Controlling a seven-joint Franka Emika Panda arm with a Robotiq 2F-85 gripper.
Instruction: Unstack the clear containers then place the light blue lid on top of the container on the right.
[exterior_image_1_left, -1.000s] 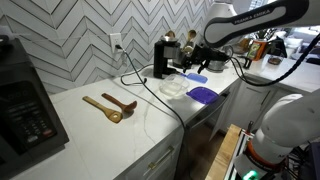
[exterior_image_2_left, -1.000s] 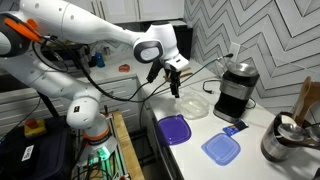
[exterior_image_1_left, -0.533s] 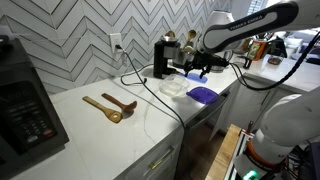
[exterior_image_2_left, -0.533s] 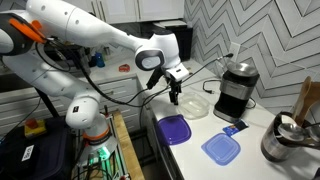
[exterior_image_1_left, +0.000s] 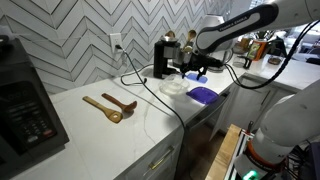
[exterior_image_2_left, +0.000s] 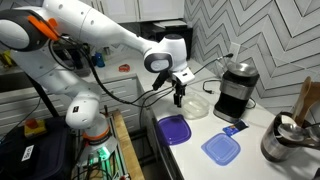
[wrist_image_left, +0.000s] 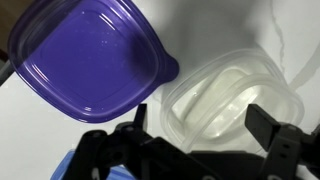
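Observation:
My gripper moves outward and down over the inner container's side (exterior_image_2_left: 192, 102) (wrist_image_left: 212, 107) facing the dark blue-purple lid next, because a gap there parts it from the outer container.
The clear containers (wrist_image_left: 232, 88) sit nested one in the other on the white counter, also visible in both exterior views (exterior_image_1_left: 172, 87) (exterior_image_2_left: 196, 104). My gripper (wrist_image_left: 203, 128) is still above them and a little to one side, with its jaws open and nothing between them. It shows in both exterior views (exterior_image_1_left: 196, 68) (exterior_image_2_left: 179, 97). The light blue lid (exterior_image_2_left: 220, 148) lies flat on the counter, and only a sliver (wrist_image_left: 88, 170) shows in the wrist view.
A larger dark blue-purple lid (wrist_image_left: 85, 55) (exterior_image_2_left: 175, 129) lies right beside the containers. A black coffee machine (exterior_image_2_left: 235, 88) and a cable stand behind them, with a metal kettle (exterior_image_2_left: 285, 142) further along. Wooden spoons (exterior_image_1_left: 110, 105) and a microwave (exterior_image_1_left: 22, 100) are elsewhere on the counter.
The gripper has come down and moved closer over the clear containers, staying open. The containers and both lids have not moved.

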